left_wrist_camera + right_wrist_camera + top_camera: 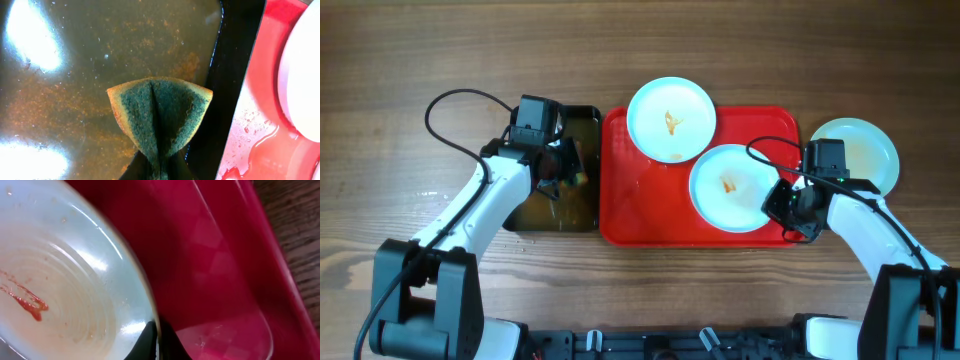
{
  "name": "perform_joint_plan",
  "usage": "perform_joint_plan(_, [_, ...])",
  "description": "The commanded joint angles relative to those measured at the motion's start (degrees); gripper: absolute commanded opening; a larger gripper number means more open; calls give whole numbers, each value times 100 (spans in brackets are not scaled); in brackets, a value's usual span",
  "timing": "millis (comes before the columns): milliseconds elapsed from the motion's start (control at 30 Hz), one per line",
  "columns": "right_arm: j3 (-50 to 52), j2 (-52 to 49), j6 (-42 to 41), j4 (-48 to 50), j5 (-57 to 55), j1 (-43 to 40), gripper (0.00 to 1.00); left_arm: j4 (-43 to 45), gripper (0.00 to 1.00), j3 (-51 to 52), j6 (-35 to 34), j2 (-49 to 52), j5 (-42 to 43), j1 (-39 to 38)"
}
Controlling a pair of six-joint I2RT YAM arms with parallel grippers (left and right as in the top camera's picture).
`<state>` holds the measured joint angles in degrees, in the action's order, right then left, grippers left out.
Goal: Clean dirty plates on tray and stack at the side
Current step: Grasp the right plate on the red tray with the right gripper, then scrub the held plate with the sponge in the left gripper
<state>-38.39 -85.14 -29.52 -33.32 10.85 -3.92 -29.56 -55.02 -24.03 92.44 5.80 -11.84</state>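
Next, my left gripper should carry the sponge across the held plate's smear, then return and lower, then release it in the tub (pixel 570 205).
The red tray (pixel 640 215) holds two pale plates with orange smears: one at the back (pixel 671 120), one at the right (pixel 733 187). A third plate (pixel 865 152) lies on the table right of the tray. My right gripper (pixel 782 203) is shut on the right plate's rim (pixel 75 280), one finger on each side (pixel 156 340), with the red tray (pixel 215 270) behind it. My left gripper (pixel 556 170) is shut on a folded green sponge (pixel 160 115) over the black tub (pixel 570 205) of murky water (pixel 75 75).
The tub stands directly left of the tray; its black wall (pixel 235 75) and the wet tray edge (pixel 255 125) show in the left wrist view. Bare wooden table (pixel 420 60) surrounds everything.
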Motion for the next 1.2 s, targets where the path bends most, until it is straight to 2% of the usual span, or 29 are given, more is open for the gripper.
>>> perform_joint_plan(0, [118,-122,450,-146,275,28,4,13,4,-7,114,37,-28,22])
perform_joint_plan(167, [116,404,857,-323,568,216,4,20,4,-7,116,37,70,-7])
perform_joint_plan(333, [111,1132,1045,81,538,994,4,125,4,-7,118,37,828,-24])
perform_joint_plan(467, [114,927,935,315,280,1725,4,282,4,-7,133,37,1530,-348])
perform_joint_plan(567, [114,603,595,380,-11,2109,4,431,4,-7,85,37,1582,-944])
perform_joint_plan(800, [114,286,404,675,-55,2208,4,754,4,-7,-1279,428,1523,-2138])
perform_joint_plan(1033, [114,286,404,673,-55,2208,4,1685,4,-7,-2326,1202,1801,-3036])
perform_joint_plan(1100, [114,286,404,669,-55,2208,4,1694,4,-7,-2339,1300,1718,-3108])
perform_joint_plan(1167, [114,286,404,669,-52,2208,4,1484,4,-7,-2339,1300,1226,-3071])
